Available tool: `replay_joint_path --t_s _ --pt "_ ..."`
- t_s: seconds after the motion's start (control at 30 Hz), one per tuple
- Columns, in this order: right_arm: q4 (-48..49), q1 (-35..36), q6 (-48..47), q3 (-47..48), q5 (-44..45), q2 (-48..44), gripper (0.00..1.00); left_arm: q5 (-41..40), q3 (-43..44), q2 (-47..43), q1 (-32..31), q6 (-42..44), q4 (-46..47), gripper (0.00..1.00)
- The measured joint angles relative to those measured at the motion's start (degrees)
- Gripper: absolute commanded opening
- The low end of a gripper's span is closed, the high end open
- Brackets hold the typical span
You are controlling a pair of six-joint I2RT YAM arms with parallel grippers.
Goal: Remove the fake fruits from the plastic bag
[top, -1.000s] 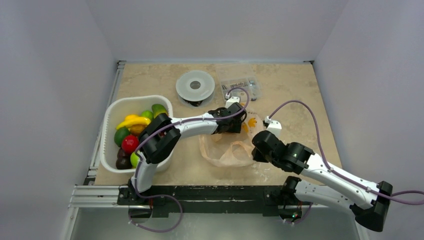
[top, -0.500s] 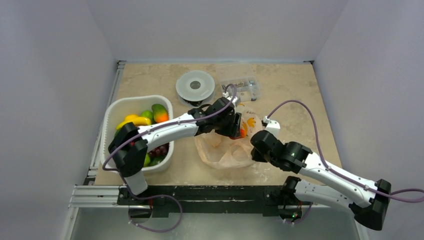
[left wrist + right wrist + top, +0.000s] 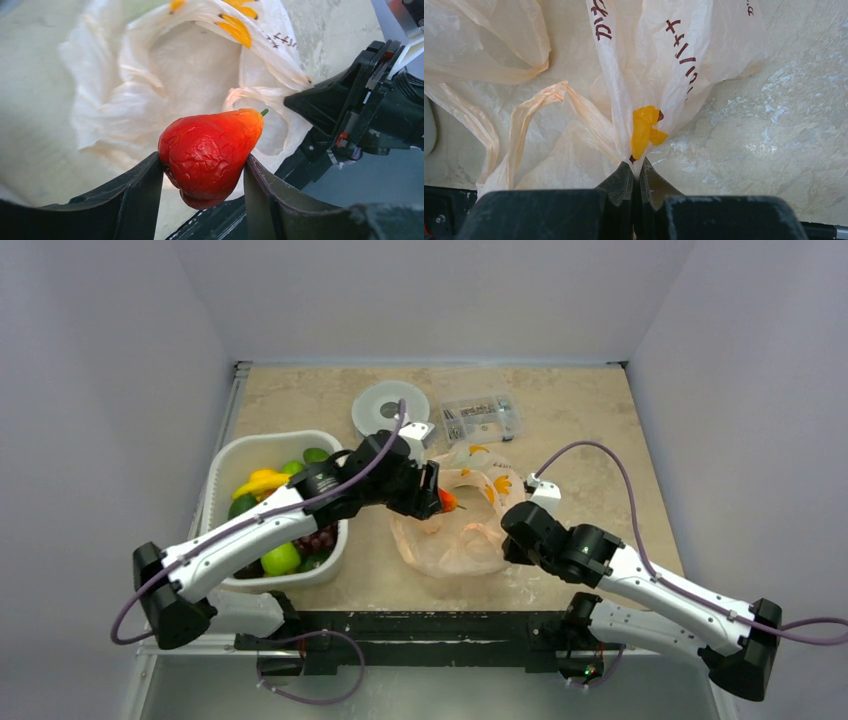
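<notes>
The pepper goes to the white tub next, since other fruits lie there. My left gripper swings over that tub, to its left in the top view, and lets go.
The pale-peach plastic bag (image 3: 460, 530) lies open on the table's middle, also in the left wrist view (image 3: 190, 65) and the right wrist view (image 3: 664, 65). My left gripper (image 3: 437, 498) is shut on a red pepper-like fake fruit (image 3: 207, 152), held above the bag's left side (image 3: 449, 501). My right gripper (image 3: 638, 170) is shut on the bag's near right edge (image 3: 510, 540). Several other fake fruits (image 3: 262, 483) lie in the white tub.
A white tub (image 3: 222, 462) stands at the left. A round white spool (image 3: 385, 408) and a clear hard box of small parts (image 3: 482, 418) sit at the back. The right arm (image 3: 370, 110) shows beside the bag in the left wrist view.
My left gripper has drawn back left and up out of the bag with the red fruit in it. The bag's mouth now lies open. The right gripper has stayed.
</notes>
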Motion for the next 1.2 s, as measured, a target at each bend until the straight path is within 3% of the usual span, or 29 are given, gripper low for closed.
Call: replay_joint_path --t_s 0.3,0.6,0.8,0.97,1.1,1.2 --pt "0.0 0.0 0.2 -0.3 0.0 -0.2 0.0 -13.6 -5.6 -17.9 5.5 2.3 -10.5 0.09" --pt "0.2 0.0 0.1 -0.3 0.0 -0.3 0.0 -37.4 -6.6 -26.1 7.4 -2.6 -24.8 0.07" --pt "0.6 0.0 -0.1 -0.3 0.0 0.5 0.0 -50.9 -6.6 -26.7 7.8 -10.9 -34.2 0.27" --pt "1.1 0.0 -0.3 0.0 0.6 1.1 0.0 -56.0 -7.3 -24.9 8.5 -15.9 -37.2 0.28" --pt "1.2 0.0 -0.5 0.4 1.1 1.3 0.0 -58.1 -9.0 -22.6 8.9 -18.8 -38.0 0.35" --pt "1.2 0.0 -0.5 0.5 1.3 1.3 0.0 -58.8 -10.7 -21.2 9.2 -21.0 -38.2 0.57"
